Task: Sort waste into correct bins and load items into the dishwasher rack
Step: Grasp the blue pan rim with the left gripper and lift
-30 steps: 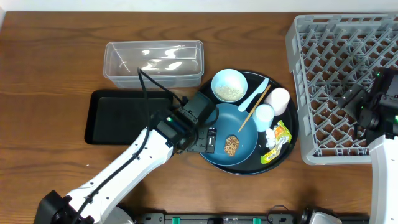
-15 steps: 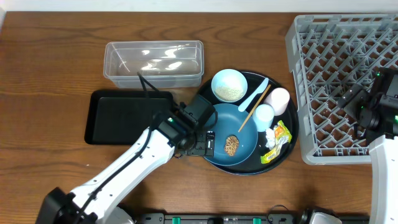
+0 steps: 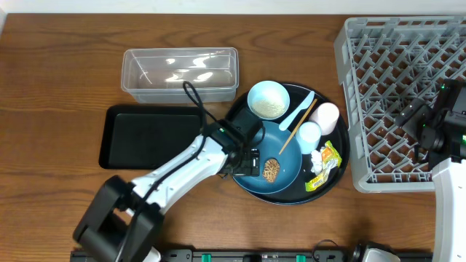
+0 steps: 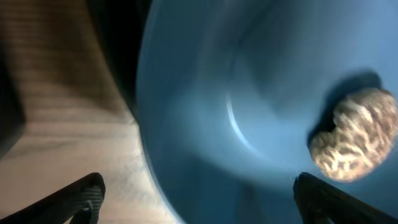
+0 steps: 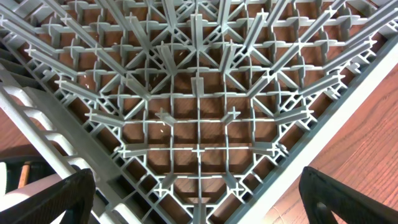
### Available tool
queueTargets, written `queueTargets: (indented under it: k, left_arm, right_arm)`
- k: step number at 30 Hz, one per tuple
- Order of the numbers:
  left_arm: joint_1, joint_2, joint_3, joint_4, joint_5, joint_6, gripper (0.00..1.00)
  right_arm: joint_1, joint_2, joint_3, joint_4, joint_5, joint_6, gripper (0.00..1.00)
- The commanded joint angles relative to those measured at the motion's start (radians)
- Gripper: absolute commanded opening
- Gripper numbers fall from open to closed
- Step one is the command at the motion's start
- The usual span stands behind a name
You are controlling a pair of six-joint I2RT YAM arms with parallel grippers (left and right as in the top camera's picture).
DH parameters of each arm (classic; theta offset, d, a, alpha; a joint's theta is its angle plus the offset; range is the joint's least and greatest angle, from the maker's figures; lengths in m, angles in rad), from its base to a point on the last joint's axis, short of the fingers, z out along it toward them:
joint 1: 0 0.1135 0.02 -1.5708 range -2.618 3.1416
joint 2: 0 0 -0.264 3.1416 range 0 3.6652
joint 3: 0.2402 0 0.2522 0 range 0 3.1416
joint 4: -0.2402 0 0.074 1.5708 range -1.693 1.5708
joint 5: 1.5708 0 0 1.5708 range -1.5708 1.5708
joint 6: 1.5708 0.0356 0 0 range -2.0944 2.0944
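My left gripper should next go down onto the blue plate's rim point(image 4: 157, 169) facing the shallow black tray and close, because its open fingers are already on both sides of that rim.
The brown food lump point(image 3: 271, 170) lies on the large blue plate point(image 3: 285, 149). My left gripper point(image 3: 247, 166) hangs open over the plate's left rim, just left of the lump. In the left wrist view the gripper point(image 4: 198, 196) straddles the plate point(image 4: 249, 93), with the lump point(image 4: 351, 134) above the right finger. Nothing is between the jaws. The bowl point(image 3: 268, 100) holding rice, the spoon point(image 3: 298, 113), the stick point(image 3: 295, 129), two cups point(image 3: 327, 115) point(image 3: 309, 134), the wrapper point(image 3: 327, 161) and the white wad point(image 3: 315, 161) share the round tray. My right gripper point(image 5: 199, 200) is open over the dishwasher rack point(image 5: 199, 112).
The clear tub point(image 3: 180, 73) stands at the back, with the shallow black tray point(image 3: 142, 137) in front of it, both left of the round black tray point(image 3: 343, 154). The grey rack point(image 3: 386, 80) fills the right side. The right arm point(image 3: 444, 135) hovers over its right edge.
My left arm has swung so its gripper slid right over the plate's left rim, closer to the brown lump. The right arm has not moved.
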State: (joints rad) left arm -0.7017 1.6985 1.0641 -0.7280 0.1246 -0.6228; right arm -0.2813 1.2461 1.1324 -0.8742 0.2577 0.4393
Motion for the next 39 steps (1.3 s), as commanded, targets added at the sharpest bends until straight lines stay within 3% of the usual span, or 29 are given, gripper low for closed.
queueTargets:
  k: [1,9,16,21,23,39]
  left_arm:
    - [-0.002,0.041,-0.011,0.024,-0.005,-0.011,0.99]
    - [-0.002,0.065,-0.011,0.036,-0.031,-0.006,0.69]
    - [-0.002,0.065,-0.011,0.033,-0.048,-0.002,0.29]
    - [-0.002,0.065,0.008,-0.007,-0.076,-0.003,0.19]
    - [-0.002,0.065,0.022,-0.031,-0.085,-0.003,0.08]
    - [0.049,-0.05,0.051,-0.127,-0.092,0.001,0.06]
  right_arm:
    - [-0.006,0.0,0.017,-0.002,0.003,-0.007,0.99]
    - [-0.006,0.0,0.017,-0.002,0.003,-0.007,0.99]
    - [-0.006,0.0,0.016,-0.002,0.003,-0.007,0.99]
    - [-0.006,0.0,0.016,-0.002,0.003,-0.007,0.99]
    - [-0.006,0.0,0.017,-0.002,0.003,-0.007,0.99]
    - [-0.006,0.0,0.017,-0.002,0.003,-0.007,0.99]
